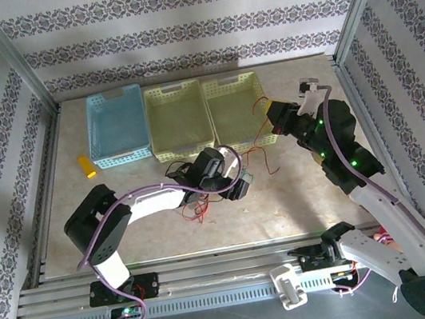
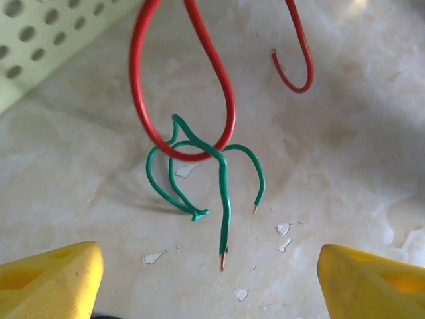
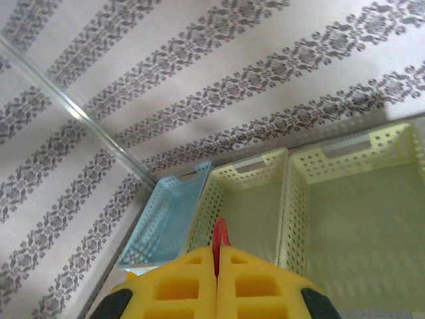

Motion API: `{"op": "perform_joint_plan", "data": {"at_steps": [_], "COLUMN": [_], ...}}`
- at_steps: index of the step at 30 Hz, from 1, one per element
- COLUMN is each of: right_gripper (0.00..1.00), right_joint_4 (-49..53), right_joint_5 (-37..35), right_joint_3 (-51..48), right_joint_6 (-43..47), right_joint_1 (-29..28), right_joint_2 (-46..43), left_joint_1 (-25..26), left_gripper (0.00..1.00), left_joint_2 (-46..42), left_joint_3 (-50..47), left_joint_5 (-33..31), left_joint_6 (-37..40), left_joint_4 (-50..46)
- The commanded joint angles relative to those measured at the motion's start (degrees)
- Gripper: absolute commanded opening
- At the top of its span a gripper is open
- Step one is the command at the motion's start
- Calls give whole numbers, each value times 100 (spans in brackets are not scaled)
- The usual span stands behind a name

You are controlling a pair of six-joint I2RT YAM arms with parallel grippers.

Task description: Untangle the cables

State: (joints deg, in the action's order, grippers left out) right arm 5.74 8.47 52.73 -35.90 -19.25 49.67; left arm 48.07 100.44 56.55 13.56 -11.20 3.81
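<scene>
The green cable hangs just ahead of my left gripper, so I should advance the open fingers around the green cable's lower, hanging parts, because it hooks through the red loop.
A red cable hangs in a loop above the table, and a green cable is hooked through the bottom of that loop, its bare ends pointing down at the table. My left gripper is open just short of the green cable, its yellow fingers wide apart with nothing between them. My right gripper is raised over the baskets and shut on the red cable. From above, the red cable runs down from the right gripper toward the left gripper. More red and black cables lie under the left arm.
Three baskets stand side by side at the back: a blue one, a pale yellow one and a second yellow one. A small yellow block lies left of the blue basket. Metal frame posts border the table.
</scene>
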Motion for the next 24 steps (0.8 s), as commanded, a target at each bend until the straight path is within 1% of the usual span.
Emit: {"op": "perform_joint_plan", "data": {"at_steps": [1,10,12,15,17,19,21,23,24], "right_gripper": [0,0,0,0,0,0,0,0,0], "right_joint_4": [-108,-64,-73,-89,-90,-99,-99,-91,-90], "right_joint_5": [126,184,173,173,147,115,70,31,7], "right_joint_3": [-128,-202,-213,-202,-202,-193,-184,-184,-193], "right_joint_6": [-355,-396,-417,-426,-427,-426,-433,-443,-451], "right_joint_1": [169,307,308,316,312,325,341,373,390], "right_joint_2": [-95,-212,-212,-195,-195,-207,-221,-246,-264], "left_joint_1": [96,104,97,110,128,142,149,147,150], "left_gripper": [85,86,85,84,80,75,66,49,37], "left_joint_2": [186,701,836,1013,1125,1266,1374,1423,1434], "left_joint_3": [181,441,549,670,745,861,944,939,927], "left_joint_5": [64,167,251,334,324,320,291,203,178], "left_joint_6": [285,114,108,84,66,72,91,92,83], "left_joint_4": [-90,444,432,412,399,311,204,190,190]}}
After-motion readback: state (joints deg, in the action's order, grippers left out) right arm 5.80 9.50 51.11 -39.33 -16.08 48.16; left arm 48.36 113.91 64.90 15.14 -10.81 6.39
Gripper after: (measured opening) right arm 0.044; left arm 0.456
